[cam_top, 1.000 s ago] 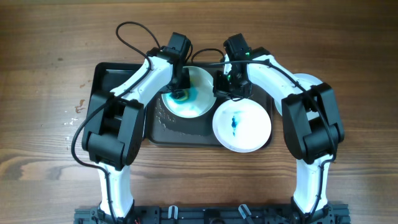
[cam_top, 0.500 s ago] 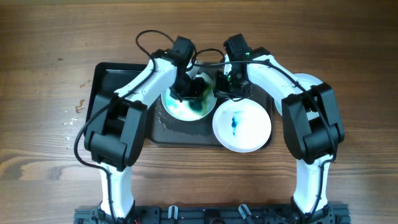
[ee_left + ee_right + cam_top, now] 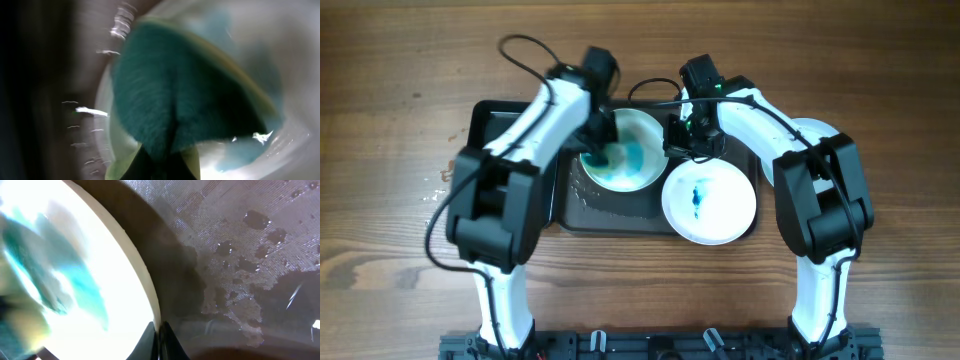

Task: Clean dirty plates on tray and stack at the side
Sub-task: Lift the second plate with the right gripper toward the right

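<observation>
The first plate (image 3: 815,129) lies beside the tray. My right gripper rises next, moves to the right in the overhead view and lowers to release atop that plate.
A white plate (image 3: 645,135) smeared with blue-green lies in the middle of the dark grey tray (image 3: 500,125). My left gripper (image 3: 603,140) is shut on a teal and yellow sponge (image 3: 175,90), which is lifted just above the plate's left part (image 3: 300,125). My right gripper (image 3: 682,137) is shut on this plate's right rim (image 3: 150,295), seen close in the right wrist view (image 3: 161,330). A second plate (image 3: 720,205) with a blue streak lies at the tray's front right. A third plate (image 3: 810,128) lies on the table to the right, mostly hidden by my right arm.
The tray floor (image 3: 240,255) is wet, with droplets beside the plate. The tray's left part is bare. Brown wooden table (image 3: 390,200) surrounds the tray. Cables loop above both wrists.
My left gripper has swept the sponge right and then back to the left across the plate. The blue smear has spread. The right gripper has stayed on the rim.
</observation>
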Tool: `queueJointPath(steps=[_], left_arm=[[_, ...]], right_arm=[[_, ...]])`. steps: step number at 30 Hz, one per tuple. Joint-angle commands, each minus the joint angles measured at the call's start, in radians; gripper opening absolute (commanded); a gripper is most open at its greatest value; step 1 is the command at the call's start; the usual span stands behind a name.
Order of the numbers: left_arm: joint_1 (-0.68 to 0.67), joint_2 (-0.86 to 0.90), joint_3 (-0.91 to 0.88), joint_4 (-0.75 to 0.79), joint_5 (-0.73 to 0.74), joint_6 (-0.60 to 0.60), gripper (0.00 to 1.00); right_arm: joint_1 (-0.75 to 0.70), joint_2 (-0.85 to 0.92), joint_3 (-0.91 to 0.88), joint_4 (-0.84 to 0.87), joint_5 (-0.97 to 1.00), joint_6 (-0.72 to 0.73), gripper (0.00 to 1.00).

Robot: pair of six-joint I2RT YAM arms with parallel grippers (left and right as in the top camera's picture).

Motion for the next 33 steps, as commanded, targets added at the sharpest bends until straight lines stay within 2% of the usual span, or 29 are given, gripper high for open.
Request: queueJointPath(steps=[1,5,9,15,23,27,30,33], left_arm=[[0.092,-0.127,0.114,-0.081,-0.05,-0.023,0.04],[0.209,-0.191,0.12,-0.14,-0.05,-0.022,0.04],[0.298,-0.193,0.12,-0.181,-0.05,-0.018,0.04],[0.338,-0.193,0.12,-0.18,-0.051,-0.015,0.04],[0.336,-0.193,0.12,-0.18,-0.039,-0.016,0.04],[0.336,-0.193,0.12,-0.18,-0.039,-0.016,0.04],[0.336,-0.193,0.12,-0.18,-0.039,-0.016,0.04],[0.336,-0.193,0.12,-0.18,-0.037,-0.016,0.04]], right_arm=[[-0.002,0.004,0.003,-0.003,0.026,-0.04,0.04],[0.01,-0.025,0.006,-0.005,0.076,-0.095,0.05],[0.064,-0.107,0.008,-0.013,0.245,-0.101,0.04],[0.225,-0.266,0.008,-0.03,0.719,-0.1,0.04],[0.438,-0.359,0.008,-0.069,1.332,-0.103,0.04],[0.546,-0.359,0.008,-0.066,1.624,-0.206,0.04],[0.605,-0.359,0.008,-0.042,1.865,-0.209,0.04],[0.65,-0.36,0.008,0.017,1.923,-0.316,0.04]])
